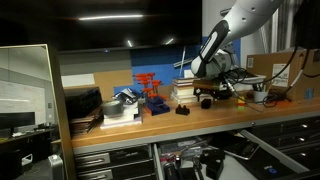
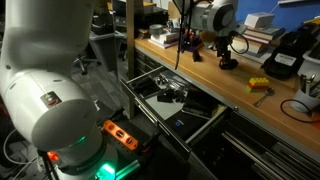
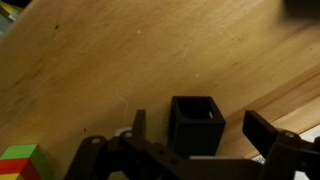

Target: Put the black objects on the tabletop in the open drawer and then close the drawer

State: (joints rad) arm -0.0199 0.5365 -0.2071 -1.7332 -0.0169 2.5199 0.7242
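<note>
My gripper moves down around the black boxy object [image 3: 196,124] standing on the tabletop next, since its open fingers are already lined up on either side.
A small black hollow boxy object [image 3: 196,122] stands on the wooden tabletop [image 3: 120,60], right between the fingers of my gripper [image 3: 200,124]. The jaws are spread wide on either side and do not touch it. In both exterior views the gripper [image 1: 206,90] [image 2: 222,48] hangs low over this black object [image 1: 205,101] [image 2: 228,63]. A second black object [image 1: 183,110] [image 2: 196,55] lies on the tabletop [image 1: 120,125] close beside it. Below the bench the wide drawer [image 2: 175,100] [image 1: 200,155] stands pulled out, with dark clutter inside.
A red-green-yellow block [image 3: 22,160] lies close to one finger. On the bench are a red and blue rack [image 1: 150,95], a stack of dark trays [image 1: 82,105], books [image 1: 185,88], a yellow item [image 2: 259,86] and a black boxy device [image 2: 285,55]. The robot base [image 2: 102,165] fills the foreground.
</note>
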